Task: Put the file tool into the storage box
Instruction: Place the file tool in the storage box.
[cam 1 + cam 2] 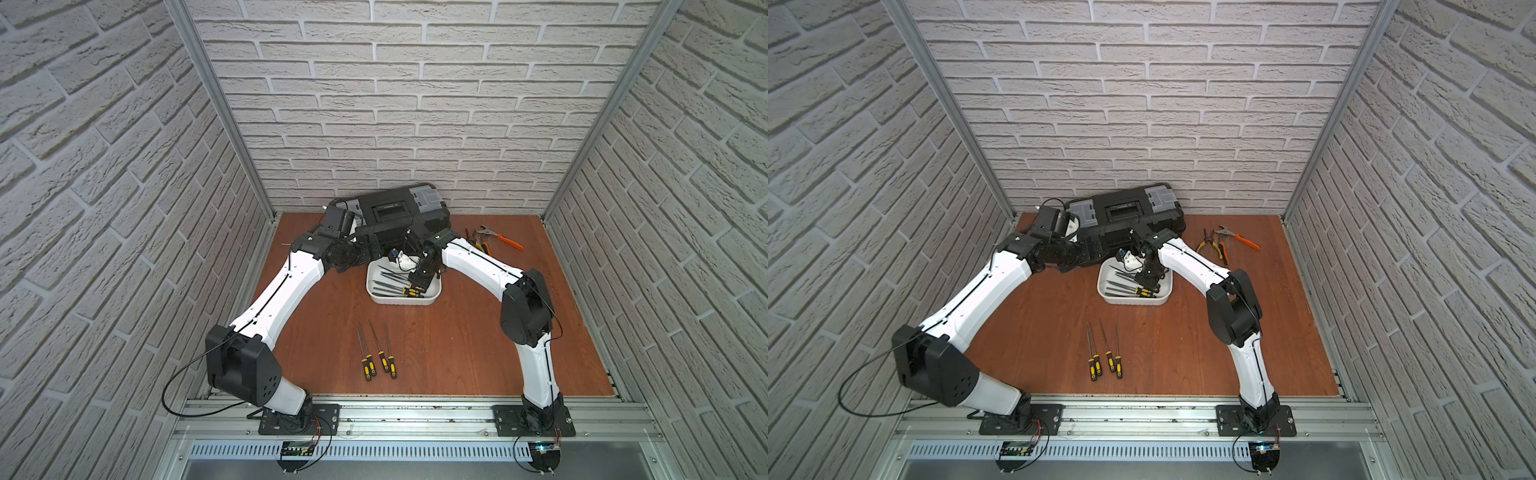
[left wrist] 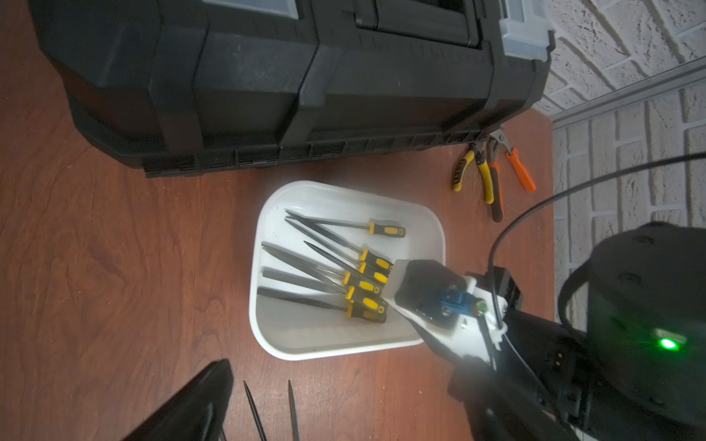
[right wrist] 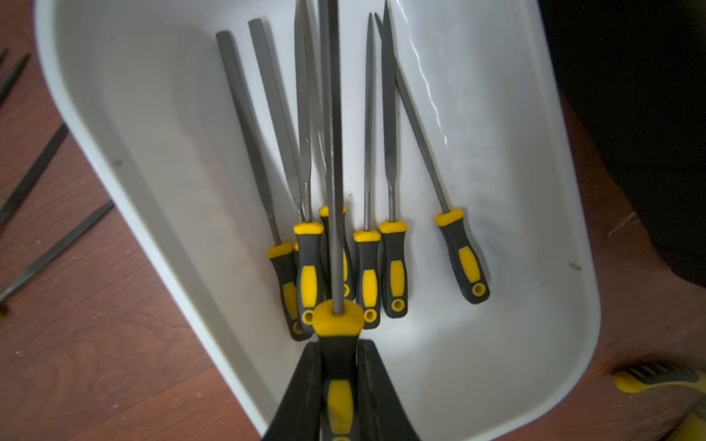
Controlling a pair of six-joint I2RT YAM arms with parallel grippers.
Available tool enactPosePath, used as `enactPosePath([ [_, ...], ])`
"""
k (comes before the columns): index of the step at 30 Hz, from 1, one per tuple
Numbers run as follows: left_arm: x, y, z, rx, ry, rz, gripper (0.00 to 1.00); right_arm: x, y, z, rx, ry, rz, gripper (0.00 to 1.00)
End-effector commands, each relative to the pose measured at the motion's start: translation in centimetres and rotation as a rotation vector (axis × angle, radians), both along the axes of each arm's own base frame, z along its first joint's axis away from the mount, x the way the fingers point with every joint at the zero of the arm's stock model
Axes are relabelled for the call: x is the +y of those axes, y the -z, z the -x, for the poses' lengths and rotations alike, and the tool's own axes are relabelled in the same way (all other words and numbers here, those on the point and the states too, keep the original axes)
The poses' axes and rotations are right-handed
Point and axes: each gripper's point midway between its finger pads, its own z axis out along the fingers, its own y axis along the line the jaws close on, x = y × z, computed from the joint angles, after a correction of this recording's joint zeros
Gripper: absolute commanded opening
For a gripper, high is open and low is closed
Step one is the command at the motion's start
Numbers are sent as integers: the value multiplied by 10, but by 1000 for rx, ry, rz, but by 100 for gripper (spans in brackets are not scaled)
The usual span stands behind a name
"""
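Note:
My right gripper will next move down, edging toward the toolbox, onto the paired handles inside the white box (image 3: 382, 273) and release there, because its file still hangs above the others.
The white storage box (image 1: 432, 297) (image 2: 256, 267) sits mid-table in front of the toolbox, with several yellow-and-black file tools (image 2: 344, 275) (image 3: 393, 248) lying in it. My right gripper (image 3: 339, 382) (image 1: 417, 282) hangs over the box's right part, shut on the handle of one file tool (image 3: 337, 322). That file's shaft points out over the files in the box. My left gripper (image 2: 344, 385) hovers left of the box near the toolbox, open and holding nothing; only one of its fingers (image 2: 206, 393) shows clearly. Several more file tools (image 1: 376, 353) (image 1: 1102, 353) lie on the table nearer the front.
A large black toolbox (image 1: 399, 212) (image 2: 305, 76) stands against the back wall, just behind the white box. Pliers with orange and yellow handles (image 1: 494, 241) (image 2: 489, 172) lie at the back right. Brick-patterned walls close off three sides of the wooden tabletop.

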Motion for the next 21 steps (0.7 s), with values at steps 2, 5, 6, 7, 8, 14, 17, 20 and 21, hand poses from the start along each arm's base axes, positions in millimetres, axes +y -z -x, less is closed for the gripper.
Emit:
enactPosePath([
  [2, -3, -13, -14, -50, -42, 1, 98, -3, 2, -27, -108, -27, 30, 2],
  [5, -5, -13, -15, -47, -44, -8, 98, -4, 13, -29, -102, -56, 52, 2],
  [6, -6, -13, -14, -44, -42, -15, 98, -5, 17, -29, -95, -61, 59, 2],
  [7, -6, -12, -14, -39, -42, -23, 98, -6, 20, -29, -89, -59, 55, 2],
  [8, -6, -12, -14, -37, -40, -28, 98, -6, 21, -29, -84, -55, 45, 2],
  [14, -8, -10, -13, -30, -41, -38, 98, -6, 33, -22, -53, -50, 34, 3],
  [17, -11, -11, -14, -28, -36, -43, 98, -8, 39, -17, -33, -44, 34, 5],
  [20, -15, -11, -15, -25, -29, -47, 98, -13, 42, -24, -64, 10, 59, 13],
  [21, -17, -10, -15, -22, -22, -45, 98, -16, 42, -27, -72, 26, 71, 18],
])
